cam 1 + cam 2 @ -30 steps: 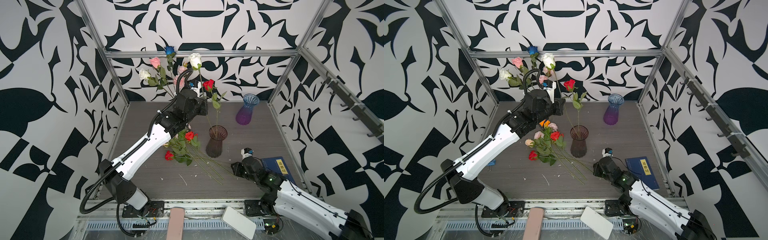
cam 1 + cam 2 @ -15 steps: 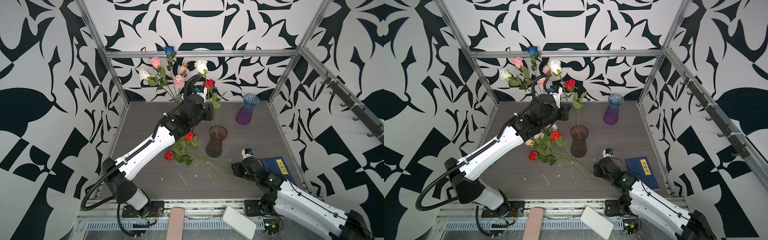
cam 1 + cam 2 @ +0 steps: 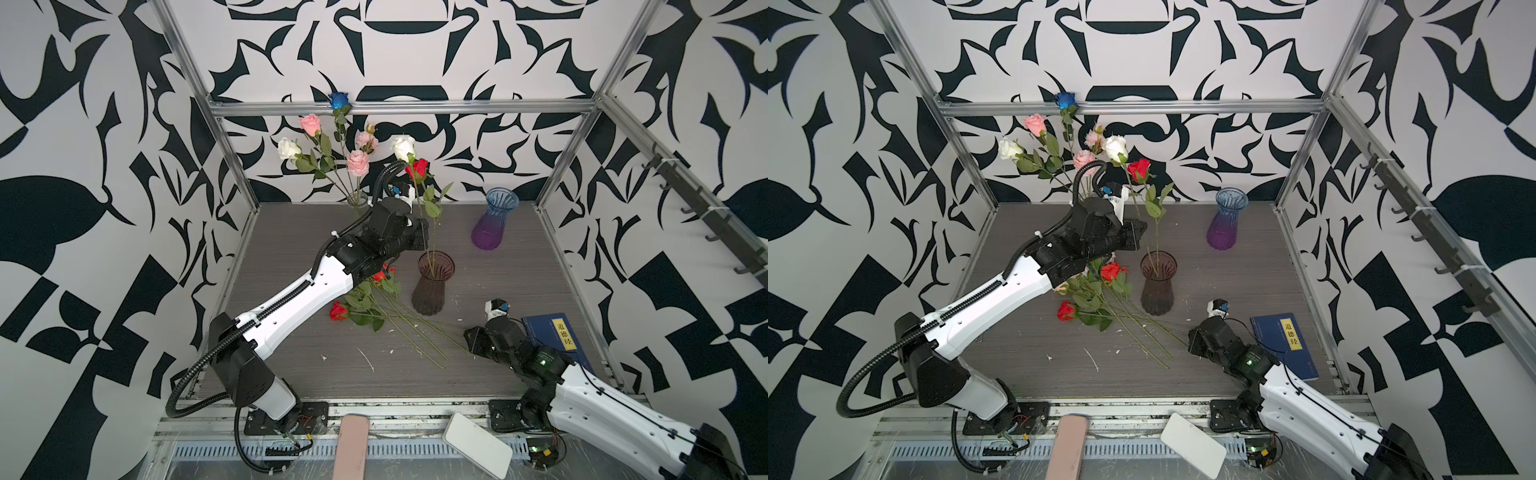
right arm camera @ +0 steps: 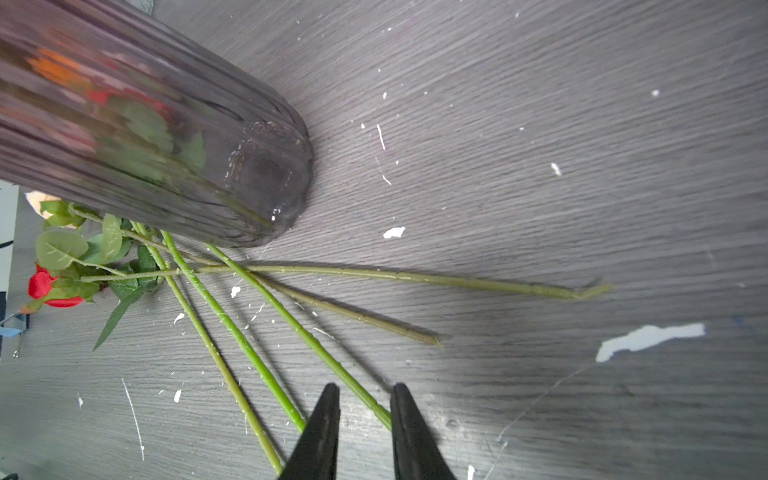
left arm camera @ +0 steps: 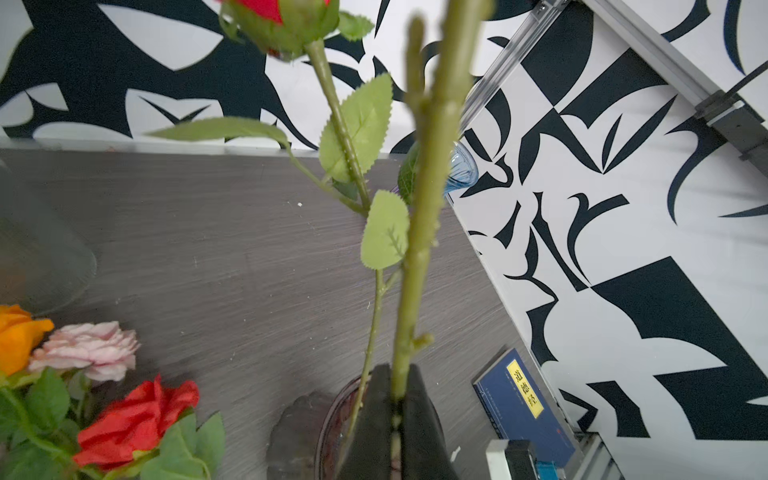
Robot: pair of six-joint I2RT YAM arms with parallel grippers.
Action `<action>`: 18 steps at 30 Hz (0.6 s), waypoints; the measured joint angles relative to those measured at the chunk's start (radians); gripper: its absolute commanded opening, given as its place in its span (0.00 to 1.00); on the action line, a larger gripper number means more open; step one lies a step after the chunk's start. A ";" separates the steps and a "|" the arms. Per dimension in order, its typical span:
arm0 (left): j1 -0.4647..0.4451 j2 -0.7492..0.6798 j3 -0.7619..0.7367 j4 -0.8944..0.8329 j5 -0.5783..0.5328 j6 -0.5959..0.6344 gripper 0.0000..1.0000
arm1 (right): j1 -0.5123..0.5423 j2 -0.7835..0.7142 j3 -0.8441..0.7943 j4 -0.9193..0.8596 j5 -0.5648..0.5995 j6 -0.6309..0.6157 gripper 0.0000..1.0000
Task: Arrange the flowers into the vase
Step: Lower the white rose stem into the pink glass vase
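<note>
The lower end of the white flower's green stem (image 5: 424, 216) is already inside the dark vase's opening (image 5: 336, 428), so the robot's left gripper will next go down a little toward it and let go of the stem.
My left gripper (image 3: 422, 240) (image 5: 399, 376) is shut on the green stem (image 5: 424, 216) of a white flower (image 3: 403, 147), held upright with its lower end in the dark vase (image 3: 432, 286) (image 3: 1156, 286). A red flower (image 3: 417, 168) stands in that vase. Several more flowers (image 3: 365, 305) lie on the table to the left of the vase, stems pointing to the right arm. My right gripper (image 3: 471, 338) (image 4: 362, 401) hovers low over the stem ends, open a little, with one stem (image 4: 307, 336) running into the gap between its fingers.
A clear vase (image 3: 357, 201) at the back wall holds several pink, white and blue roses. A purple-blue vase (image 3: 494, 226) stands at the back right. A blue book (image 3: 555, 338) lies by the right arm. White flecks litter the grey table (image 3: 291, 232).
The left arm has carried the white flower down and a little to the front, its stem already in the dark vase's mouth. The right arm has stayed put.
</note>
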 measured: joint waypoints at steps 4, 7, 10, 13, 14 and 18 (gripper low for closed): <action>0.029 -0.003 -0.074 0.048 0.062 -0.091 0.00 | 0.000 -0.018 -0.008 -0.001 0.000 0.009 0.26; 0.056 -0.004 -0.134 0.074 0.093 -0.152 0.00 | 0.000 -0.024 -0.008 -0.003 0.000 0.010 0.26; 0.072 -0.004 -0.154 0.082 0.114 -0.193 0.00 | 0.000 -0.024 -0.008 -0.003 0.000 0.013 0.26; 0.072 -0.004 -0.156 0.102 0.133 -0.220 0.00 | 0.000 -0.024 -0.008 -0.003 0.000 0.013 0.26; 0.072 -0.004 -0.157 0.106 0.138 -0.227 0.00 | 0.000 -0.024 -0.008 -0.003 0.000 0.013 0.26; 0.072 -0.004 -0.158 0.117 0.151 -0.245 0.00 | 0.000 -0.024 -0.008 -0.004 0.000 0.013 0.26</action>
